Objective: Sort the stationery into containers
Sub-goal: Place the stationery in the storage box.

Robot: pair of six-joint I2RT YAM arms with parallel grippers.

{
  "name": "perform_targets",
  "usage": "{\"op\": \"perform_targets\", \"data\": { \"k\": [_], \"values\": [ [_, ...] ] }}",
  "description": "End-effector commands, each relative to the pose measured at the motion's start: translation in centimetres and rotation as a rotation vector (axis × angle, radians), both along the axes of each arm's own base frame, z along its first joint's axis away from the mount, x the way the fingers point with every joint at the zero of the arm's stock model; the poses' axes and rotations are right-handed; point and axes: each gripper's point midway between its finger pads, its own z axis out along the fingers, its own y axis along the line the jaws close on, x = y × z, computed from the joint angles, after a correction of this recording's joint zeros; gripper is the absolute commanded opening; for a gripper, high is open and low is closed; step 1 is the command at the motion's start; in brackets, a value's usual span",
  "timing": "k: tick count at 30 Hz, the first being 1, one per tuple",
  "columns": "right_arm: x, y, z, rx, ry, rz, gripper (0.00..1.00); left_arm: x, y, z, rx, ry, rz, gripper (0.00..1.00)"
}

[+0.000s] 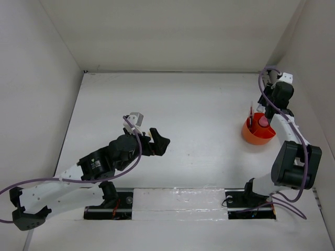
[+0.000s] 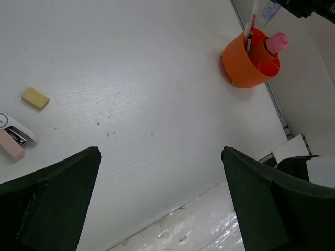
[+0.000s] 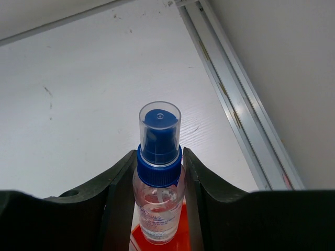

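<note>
My right gripper holds the bottle with the bottle's base still above the cup's far rim, so next it needs to carry the bottle down and slightly back over the orange-red cup's opening [image 1: 259,124] [image 3: 177,239].
My right gripper [image 3: 158,170] is shut on a clear bottle with a blue cap [image 3: 158,151], gripping it by the neck and holding it upright. Directly beneath the bottle is the orange-red cup [image 3: 180,241]. Seen from above, that gripper [image 1: 271,107] hangs over the cup [image 1: 256,135] at the right wall. A pink-capped tube [image 2: 276,43] and a red pen [image 2: 250,30] stand in the cup [image 2: 246,65]. The left gripper [image 2: 159,157] is open and empty above bare table. A tan eraser [image 2: 35,98] and a pink-white piece [image 2: 11,136] lie to its left.
White walls close in the table on three sides. A metal rail [image 3: 238,110] runs along the foot of the right wall, close to the cup. The left arm [image 1: 104,162] stretches across the near left of the table.
</note>
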Motion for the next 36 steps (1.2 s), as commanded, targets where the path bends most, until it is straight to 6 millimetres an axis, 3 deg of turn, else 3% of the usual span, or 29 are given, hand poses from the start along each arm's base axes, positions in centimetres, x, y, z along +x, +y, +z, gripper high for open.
{"op": "perform_targets", "data": {
  "k": [1, 17, 27, 36],
  "values": [
    [0.9, -0.4, 1.2, -0.014, -0.045, -0.017, 0.0, 0.0, -0.2, 0.7, -0.03, -0.016, 0.002, 1.0],
    [0.0, -1.0, -1.9, -0.022, 0.041, -0.073, 0.0, 0.1, -0.6, 0.3, -0.022, -0.008, -0.006, 1.0],
    [-0.4, -0.7, -2.0, -0.025, 0.056, -0.074, 0.0, 0.0, -0.5, 0.1, -0.022, -0.008, -0.006, 1.0],
    [-1.2, -0.7, -3.6, -0.014, 0.089, -0.086, 0.0, 0.0, -0.5, 0.1, -0.022, -0.008, -0.006, 1.0]
  ]
}}
